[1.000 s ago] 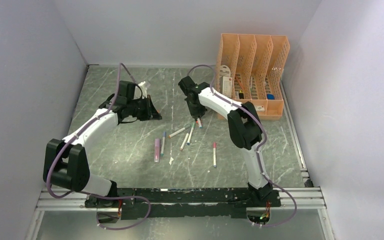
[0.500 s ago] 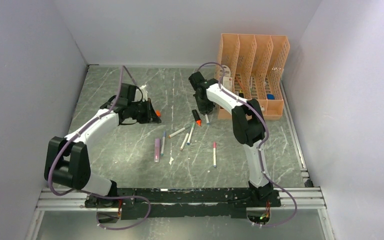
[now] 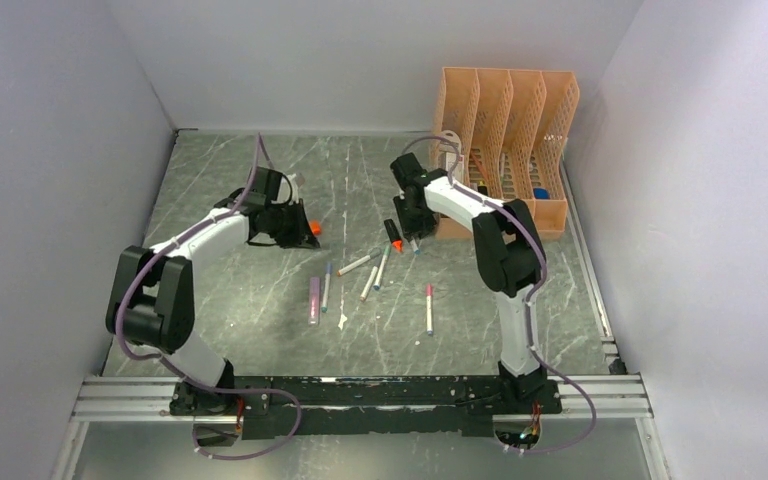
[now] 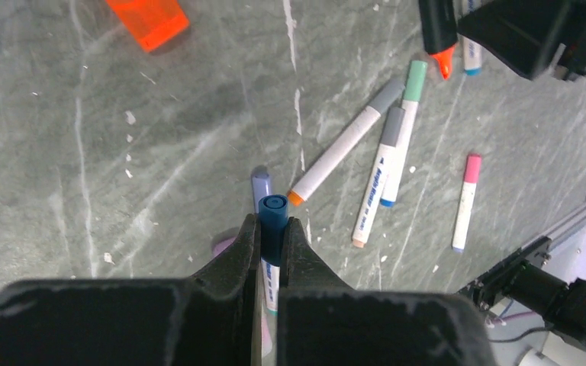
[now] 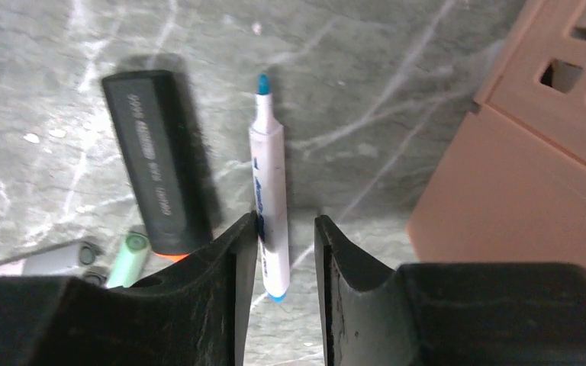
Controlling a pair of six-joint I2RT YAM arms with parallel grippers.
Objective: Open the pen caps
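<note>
My left gripper moves down and outward next to reach the bare table beside the loose orange cap, where the dark blue pen cap (image 4: 273, 210) it holds will lie clear of the pens.
My left gripper (image 4: 273, 223) is shut on a dark blue pen cap (image 4: 273, 210) and holds it above the table at the back left (image 3: 298, 226). A loose orange cap (image 4: 149, 19) lies beside it on the table (image 3: 314, 229). My right gripper (image 5: 285, 221) is open, its jaws either side of a white pen with a bare blue tip (image 5: 267, 191) that lies flat. A thick black marker (image 5: 156, 152) with an orange end lies just left of it (image 3: 392, 233). Several capped pens (image 3: 368, 275) and a pink-purple highlighter (image 3: 313, 298) lie mid-table.
A tall orange file organiser (image 3: 505, 140) stands at the back right, its base (image 5: 519, 152) close to my right gripper. A pink-capped pen (image 3: 428, 308) lies apart, nearer the front. Grey walls close in the left, back and right sides.
My right gripper has moved right and down, uncovering the black marker, and opened around the blue-tipped pen on the table. My left arm has come down, and the orange cap now shows beside it.
</note>
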